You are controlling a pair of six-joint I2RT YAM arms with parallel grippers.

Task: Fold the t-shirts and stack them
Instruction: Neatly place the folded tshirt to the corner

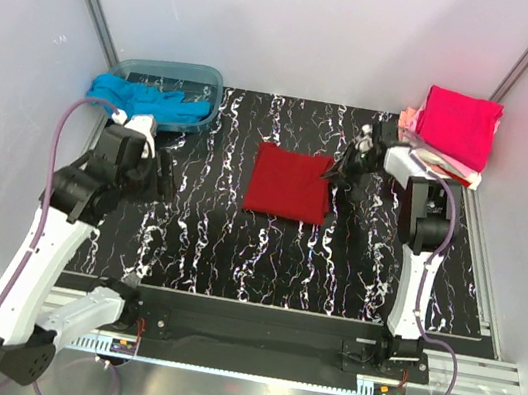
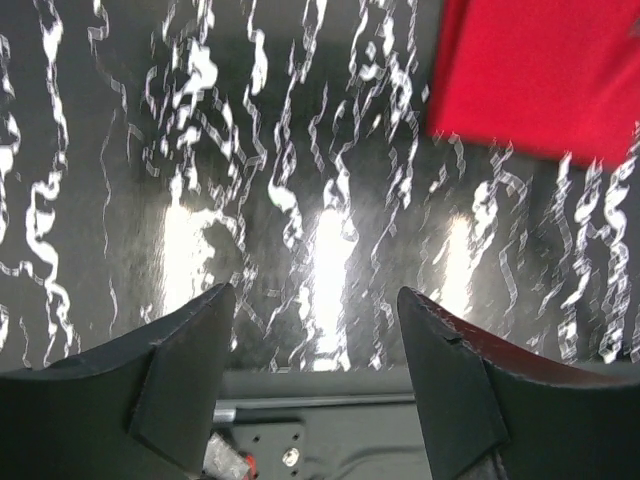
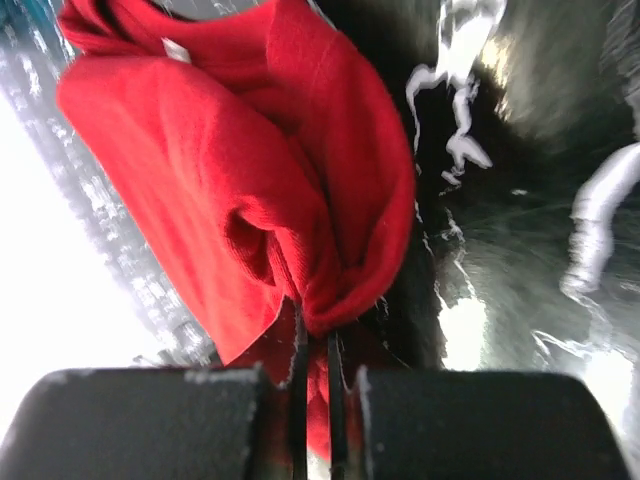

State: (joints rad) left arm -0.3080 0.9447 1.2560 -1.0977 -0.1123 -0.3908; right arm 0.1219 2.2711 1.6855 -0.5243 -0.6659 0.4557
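Next, my right gripper rises and carries the red shirt [image 2: 545, 75] outward over the magenta one, then lowers and releases it. This fits the folded shirts stacked at the back.
A dark red t-shirt [image 1: 290, 184], folded into a rough square, lies in the middle of the black marbled table [image 1: 234, 253]. My right gripper [image 1: 341, 174] is shut on its right edge; the right wrist view shows the red cloth [image 3: 250, 180] bunched between the closed fingers, with a small white neck tag [image 3: 177, 49] at the top. My left gripper [image 1: 148, 163] is open and empty over bare table at the left; its wrist view shows a corner of the red shirt [image 2: 545, 75] at upper right. A turquoise shirt [image 1: 139, 99] hangs from the tub. Folded magenta and pink shirts [image 1: 456, 125] are stacked at the back right.
A translucent blue-grey plastic tub [image 1: 178, 77] stands at the back left. White walls close in the table on three sides. A black mounting rail [image 1: 251, 332] runs along the near edge between the arm bases.
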